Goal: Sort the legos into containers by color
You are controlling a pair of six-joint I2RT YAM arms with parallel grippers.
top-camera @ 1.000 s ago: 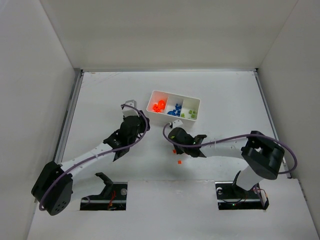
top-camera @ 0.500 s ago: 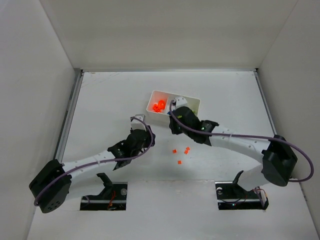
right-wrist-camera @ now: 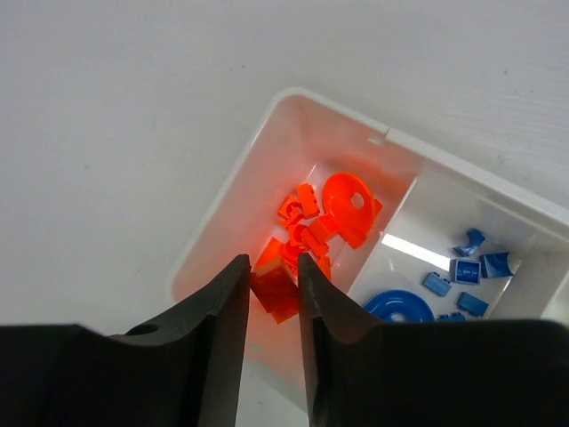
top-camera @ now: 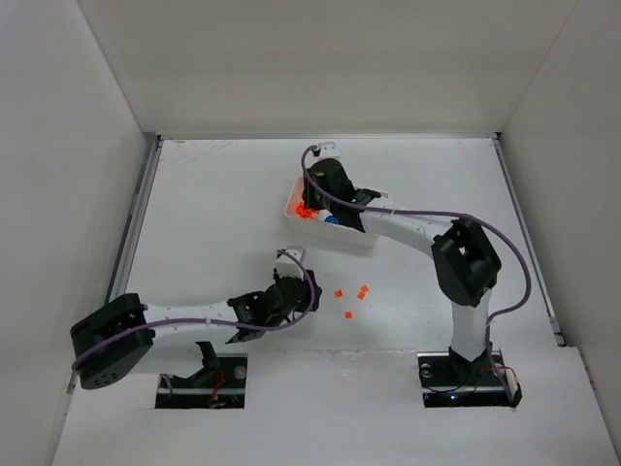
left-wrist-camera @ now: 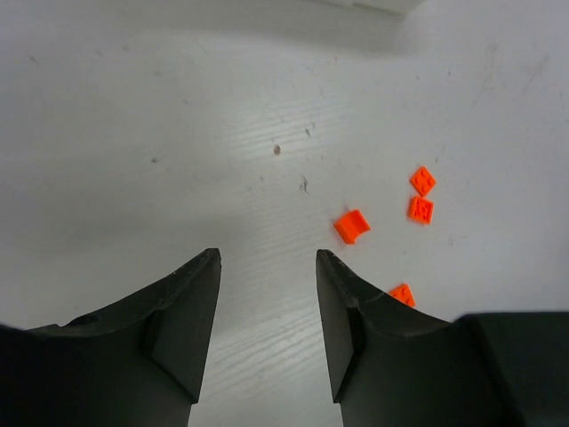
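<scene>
The nearest orange lego is below my left gripper's fingers and to their right in the top view, so my left gripper will move sideways and down onto it next.
The white tray sits at mid-table; in the right wrist view its rim frames a compartment of orange-red legos, with blue legos in the one beside it. My right gripper hangs over the orange compartment, shut on an orange lego. The green compartment is hidden under the right arm. Several orange legos lie loose on the table. My left gripper is open and empty, low over the table just left of them.
The right arm stretches across the tray's right half. White walls enclose the table on three sides. Both arm bases stand at the near edge.
My right gripper has carried an orange lego from the table up to the tray's orange compartment. My left gripper has swung down and right, toward the loose orange legos.
</scene>
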